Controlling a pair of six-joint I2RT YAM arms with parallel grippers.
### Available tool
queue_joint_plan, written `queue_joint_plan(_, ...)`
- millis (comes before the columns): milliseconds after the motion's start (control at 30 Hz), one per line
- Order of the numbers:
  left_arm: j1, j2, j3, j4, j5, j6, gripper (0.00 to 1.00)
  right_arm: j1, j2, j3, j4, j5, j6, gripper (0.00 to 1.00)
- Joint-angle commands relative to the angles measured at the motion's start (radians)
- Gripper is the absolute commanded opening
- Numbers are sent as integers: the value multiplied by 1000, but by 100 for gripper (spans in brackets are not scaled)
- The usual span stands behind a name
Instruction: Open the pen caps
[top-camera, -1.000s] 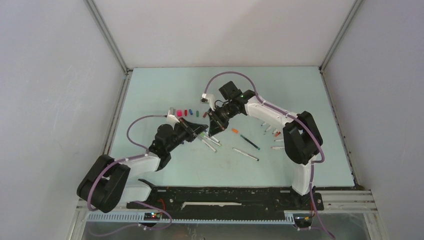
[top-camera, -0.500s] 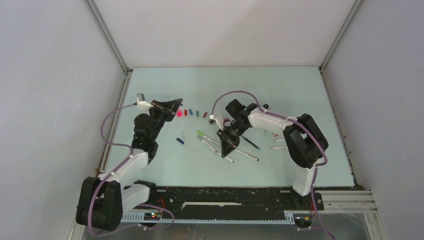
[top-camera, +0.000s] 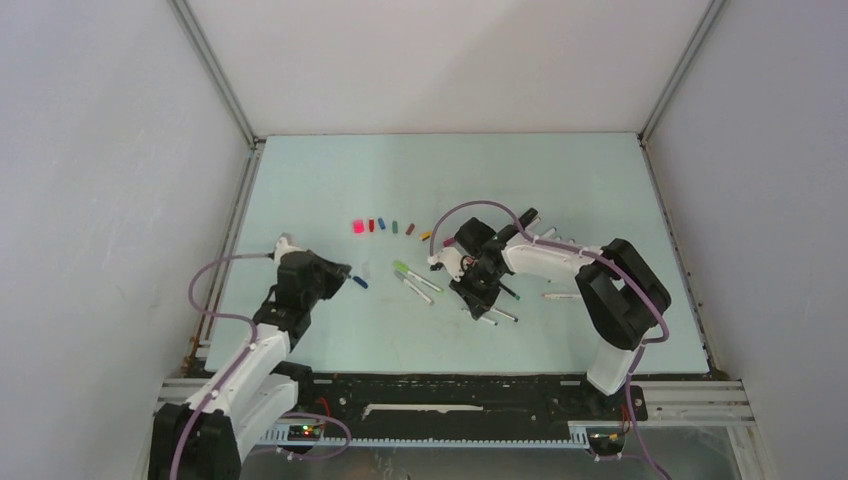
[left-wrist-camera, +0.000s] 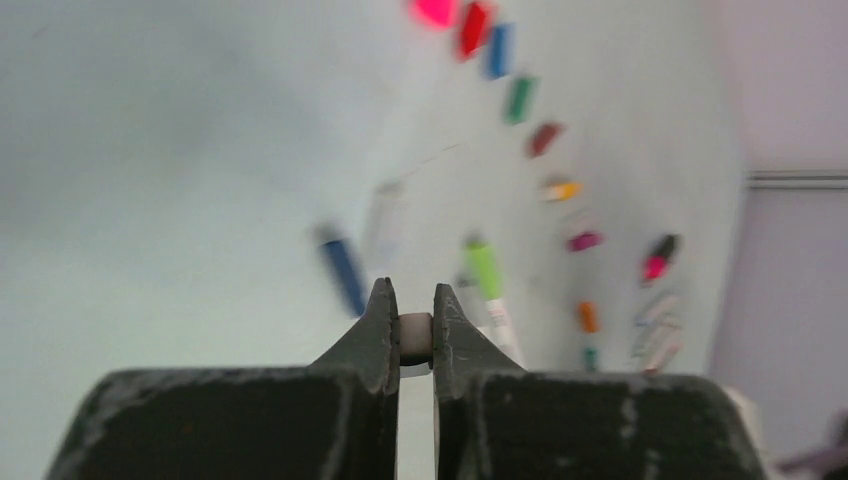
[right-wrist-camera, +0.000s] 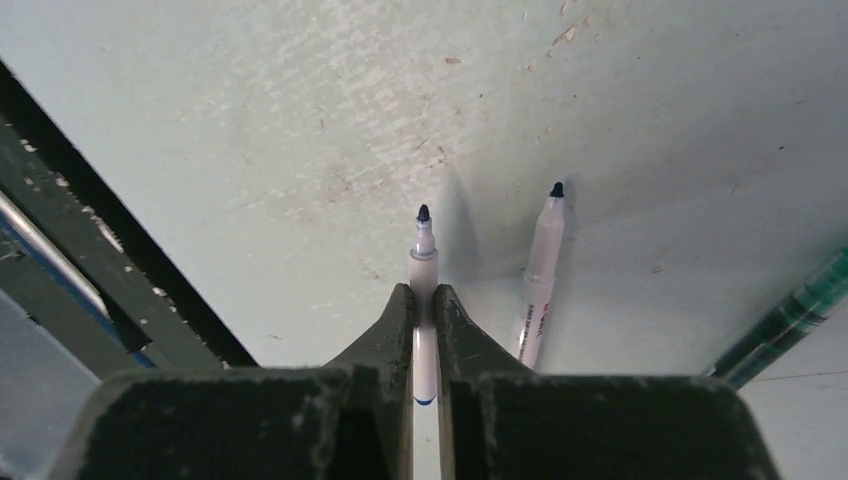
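Observation:
The left gripper will go down next and bring the cylinder back to the bare table on the near side of the loose blue cap.
My left gripper (left-wrist-camera: 412, 292) is shut on a small blue cap with a pale end (left-wrist-camera: 415, 337); in the top view it (top-camera: 340, 272) hovers at the near left, just left of a loose blue cap (top-camera: 358, 282). My right gripper (right-wrist-camera: 423, 292) is shut on an uncapped white pen (right-wrist-camera: 423, 255) with a dark tip, held low over the table; in the top view it (top-camera: 480, 293) is right of centre. A row of loose caps (top-camera: 381, 225) lies further back, bright pink (left-wrist-camera: 433, 10) at its left end. A green-capped pen (top-camera: 402, 267) lies between the grippers.
A second uncapped pen (right-wrist-camera: 540, 265) lies just right of my right fingers, and a dark green pen (right-wrist-camera: 790, 318) further right. More pens (top-camera: 553, 270) lie at the right by the right arm. The black base rail (right-wrist-camera: 100, 230) runs close to the left in the right wrist view.
My left arm has pulled back from the cap row toward the near left. My right gripper has moved nearer and a little right with the pen, lower to the table.

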Motion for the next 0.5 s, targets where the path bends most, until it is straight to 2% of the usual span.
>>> queue_joint_plan(0, 4, 59, -57, -102, -67, 41, 0, 14, 9, 6, 39, 90, -10, 9)
queue_joint_plan(333, 4, 244, -5, -127, -110, 37, 8, 17, -12, 29, 22, 40, -12, 34)
queue_joint_plan(433, 4, 271, 3, -141, -109, 27, 18, 19, -25, 59, 6, 22, -22, 38)
queue_joint_plan(467, 4, 274, 5, -148, -110, 22, 25, 18, -30, 71, 4, 19, -27, 40)
